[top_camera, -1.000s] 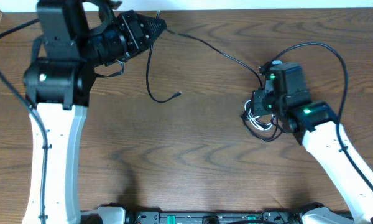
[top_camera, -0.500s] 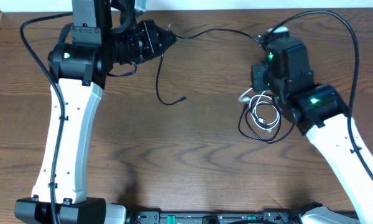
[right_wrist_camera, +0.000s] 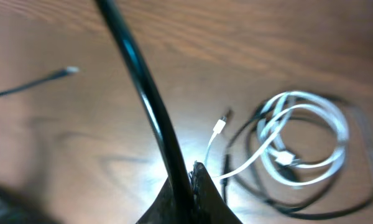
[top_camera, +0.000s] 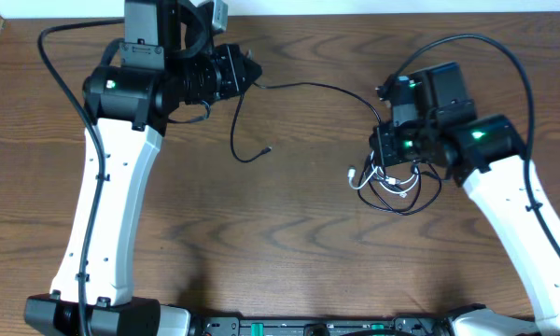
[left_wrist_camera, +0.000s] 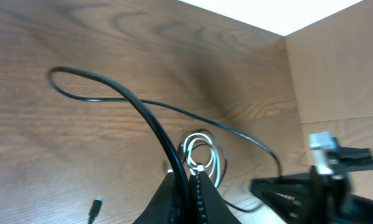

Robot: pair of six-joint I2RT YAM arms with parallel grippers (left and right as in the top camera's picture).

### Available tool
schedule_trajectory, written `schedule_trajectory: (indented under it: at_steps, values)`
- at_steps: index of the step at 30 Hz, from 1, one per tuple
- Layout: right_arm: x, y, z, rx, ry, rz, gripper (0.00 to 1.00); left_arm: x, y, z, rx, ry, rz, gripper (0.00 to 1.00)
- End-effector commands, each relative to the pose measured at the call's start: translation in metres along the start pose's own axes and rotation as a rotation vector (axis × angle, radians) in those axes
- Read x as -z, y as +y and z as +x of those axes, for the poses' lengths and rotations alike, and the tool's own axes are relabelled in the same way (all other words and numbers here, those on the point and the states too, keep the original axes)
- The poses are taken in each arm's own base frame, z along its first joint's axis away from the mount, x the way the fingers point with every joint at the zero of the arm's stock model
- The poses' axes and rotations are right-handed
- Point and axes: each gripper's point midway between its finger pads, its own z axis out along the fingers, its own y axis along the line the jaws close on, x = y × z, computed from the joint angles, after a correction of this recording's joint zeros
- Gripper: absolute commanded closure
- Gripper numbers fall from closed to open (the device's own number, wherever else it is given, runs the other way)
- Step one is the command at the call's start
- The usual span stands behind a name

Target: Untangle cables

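My right gripper also holds the black cable [top_camera: 310,87]. So next, my left gripper lowers toward the white coil and releases over the bare wood between plug and coil [top_camera: 308,149].
The black cable [top_camera: 310,87] stretches across the back of the table between both grippers. My left gripper [top_camera: 255,78] is shut on it, and a free end hangs down to a small plug [top_camera: 267,148]. In the left wrist view the black cable [left_wrist_camera: 143,112] runs up from the left gripper [left_wrist_camera: 189,177] and curves away. My right gripper [top_camera: 381,154] is shut on the same cable, over the white cable [top_camera: 392,183], which lies coiled with black loops around it. In the right wrist view the black cable [right_wrist_camera: 137,74] passes through the right gripper [right_wrist_camera: 189,171], with the white cable [right_wrist_camera: 311,137] beside it.
The wooden table [top_camera: 289,243] ends at a white back wall [top_camera: 355,6]. Thick black arm wiring [top_camera: 504,56] arcs over the right arm. The left arm's white link [top_camera: 107,215] slants over the table's left side.
The left gripper has come forward and right with the black cable. The right gripper rose toward the back, then came back over the white coil. The free black plug shifted slightly.
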Motion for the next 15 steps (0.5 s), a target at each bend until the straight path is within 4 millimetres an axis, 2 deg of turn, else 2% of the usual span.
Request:
schedule_trajectory:
  at_steps: [1,4,5,8,10,11,12,15]
  values:
    - [0.02,0.019,-0.007,-0.077,-0.003,-0.181,0.99,-0.007,0.012,0.006,-0.011,0.016,-0.043,0.93]
    - [0.018,-0.011,-0.003,-0.134,0.012,-0.065,0.99,-0.008,0.016,0.009,-0.001,0.028,-0.062,0.93]
    - [0.016,-0.037,0.007,-0.178,0.044,0.085,0.99,-0.007,0.02,0.011,0.005,0.03,-0.083,0.93]
    - [0.013,-0.083,0.035,-0.229,0.155,0.363,0.99,-0.007,0.027,0.013,0.013,0.036,-0.117,0.92]
    - [0.009,-0.097,0.055,-0.243,0.263,0.45,0.99,-0.007,0.027,0.014,0.014,0.041,-0.118,0.92]
    - [0.012,-0.107,0.075,-0.265,0.361,0.53,0.99,-0.007,0.027,0.014,0.015,0.042,-0.118,0.93]
    - [0.018,-0.115,0.084,-0.287,0.4,0.602,0.99,-0.007,0.027,0.014,0.015,0.042,-0.118,0.92]
    - [0.036,-0.132,0.1,-0.325,0.454,0.761,0.99,-0.006,0.027,0.015,0.016,0.044,-0.119,0.93]
